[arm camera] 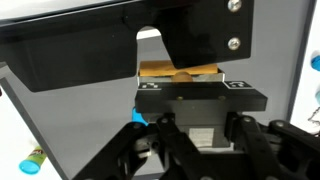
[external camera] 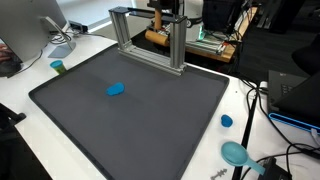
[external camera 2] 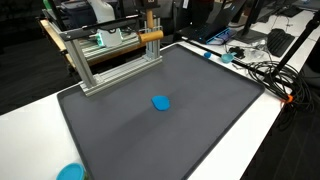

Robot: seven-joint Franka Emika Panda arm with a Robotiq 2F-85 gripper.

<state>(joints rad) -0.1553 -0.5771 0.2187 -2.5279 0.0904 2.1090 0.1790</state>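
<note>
I will next move my gripper back toward the black crossbar of the aluminium frame and release the orange-brown cylinder there, because the cylinder still hangs on the mat side.
A small blue lump (external camera: 116,89) (external camera 2: 160,102) lies alone on the dark grey mat (external camera: 130,125) (external camera 2: 190,135). At the mat's far edge stands an aluminium frame (external camera: 148,38) (external camera 2: 108,52) with a wooden roller (external camera 2: 150,36) (external camera: 158,37) at one end. In the wrist view my gripper (arm camera: 198,140) shows only its black linkages, set against a black block with two printed markers (arm camera: 150,87); its fingertips are hidden. A strip of wood (arm camera: 180,72) sits just beyond that block. A sliver of blue (arm camera: 140,117) shows at the block's left edge.
White table (external camera: 60,85) surrounds the mat. A blue cap (external camera: 227,121), a teal scoop (external camera: 236,152) and cables (external camera 2: 262,68) lie on one side. A teal-topped piece (external camera: 58,67) and a monitor foot (external camera: 60,45) stand on another.
</note>
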